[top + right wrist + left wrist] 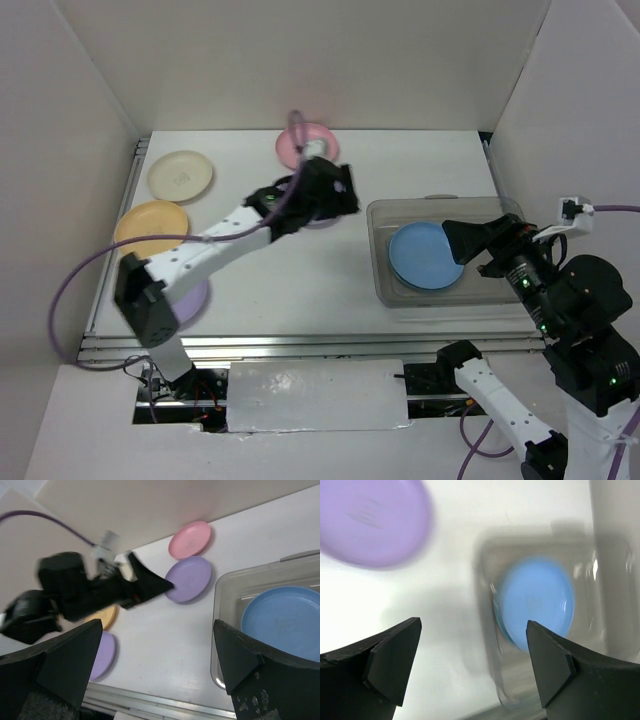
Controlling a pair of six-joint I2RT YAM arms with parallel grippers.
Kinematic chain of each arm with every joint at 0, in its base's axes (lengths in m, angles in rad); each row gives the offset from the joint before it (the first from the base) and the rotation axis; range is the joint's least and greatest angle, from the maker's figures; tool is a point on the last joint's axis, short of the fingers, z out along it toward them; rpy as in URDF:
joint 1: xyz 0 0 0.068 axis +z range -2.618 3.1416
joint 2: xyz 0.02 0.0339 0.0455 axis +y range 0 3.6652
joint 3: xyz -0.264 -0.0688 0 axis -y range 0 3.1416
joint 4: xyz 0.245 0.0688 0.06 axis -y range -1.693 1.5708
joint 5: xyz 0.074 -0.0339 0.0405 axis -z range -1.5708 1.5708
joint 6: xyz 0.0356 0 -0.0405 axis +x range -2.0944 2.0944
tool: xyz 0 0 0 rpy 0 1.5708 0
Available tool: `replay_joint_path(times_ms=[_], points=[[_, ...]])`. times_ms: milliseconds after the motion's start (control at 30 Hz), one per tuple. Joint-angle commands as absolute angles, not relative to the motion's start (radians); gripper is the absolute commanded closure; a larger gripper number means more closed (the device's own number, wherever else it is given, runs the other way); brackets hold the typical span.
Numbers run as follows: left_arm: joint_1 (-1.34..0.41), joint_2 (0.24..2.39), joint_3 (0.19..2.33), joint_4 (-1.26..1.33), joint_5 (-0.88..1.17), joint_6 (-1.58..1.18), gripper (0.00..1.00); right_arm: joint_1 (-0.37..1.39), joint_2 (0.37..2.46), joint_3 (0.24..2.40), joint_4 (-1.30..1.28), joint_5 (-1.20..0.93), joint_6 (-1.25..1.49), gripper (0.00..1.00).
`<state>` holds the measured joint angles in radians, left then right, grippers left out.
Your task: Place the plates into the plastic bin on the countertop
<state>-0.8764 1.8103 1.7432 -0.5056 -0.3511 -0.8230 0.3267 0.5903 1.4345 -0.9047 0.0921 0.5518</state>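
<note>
My left gripper slides to the left in the top view next and lowers onto the lavender plate's rim, since the plate lies flat on the table.
A blue plate (425,256) lies inside the plastic bin (385,285) on the right of the white countertop (300,275). My left gripper (345,195) hovers open and empty mid-table, just above a lavender plate (189,579) that shows at the upper left of the left wrist view (370,522). The pink plate (305,146) lies at the back. Cream (180,176) and orange-yellow (150,224) plates sit at the left. A second lavender plate (190,298) lies under the left arm's elbow. My right gripper (452,243) hangs open and empty over the bin's right half.
White walls enclose the table at the back and on both sides. Metal rails (300,345) run along the near edge and the left edge. The left arm (100,587) stretches diagonally across the table's left half, trailing a purple cable (70,290).
</note>
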Motion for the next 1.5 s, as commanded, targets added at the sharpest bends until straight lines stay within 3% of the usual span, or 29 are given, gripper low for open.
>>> replay_joint_path(times_ms=[0,200,700,800,900,933,1000,1100,1233,1333,1467], points=[[-0.677,1.631,1.437,-0.454,-0.484,-1.024,0.01,0.324,0.597,1.375,-0.867,-0.021,0.525,0.0],[-0.396,1.618,1.16,-0.053,-0.123,-1.02,0.01,0.324,0.588,1.319,-0.808,-0.116,0.523,0.0],[-0.311,2.086,1.471,-0.136,-0.061,-0.977,0.03,0.324,0.575,1.31,-0.857,-0.126,0.454,0.0],[-0.324,2.131,1.482,-0.155,-0.071,-0.983,0.15,0.322,0.578,1.316,-0.858,-0.117,0.449,0.0],[-0.34,2.149,1.489,-0.189,-0.103,-0.991,0.43,0.322,0.583,1.319,-0.854,-0.118,0.446,0.0],[-0.344,2.145,1.491,-0.201,-0.113,-0.996,0.68,0.321,0.584,1.322,-0.854,-0.12,0.446,0.0],[-0.35,2.103,1.491,-0.267,-0.159,-1.017,1.0,0.321,0.591,1.331,-0.857,-0.117,0.442,0.0],[-0.38,1.978,1.421,-0.368,-0.326,-1.06,1.0,0.322,0.595,1.341,-0.861,-0.107,0.44,0.0],[-0.507,1.58,1.289,-0.397,-0.578,-1.099,1.0,0.321,0.597,1.348,-0.854,-0.091,0.44,0.0],[-0.58,1.406,1.29,-0.275,-0.542,-0.955,1.0,0.321,0.606,1.365,-0.868,-0.069,0.443,0.0],[-0.708,1.38,1.39,-0.221,-0.41,-0.835,1.0,0.322,0.598,1.387,-0.887,0.041,0.474,0.0]])
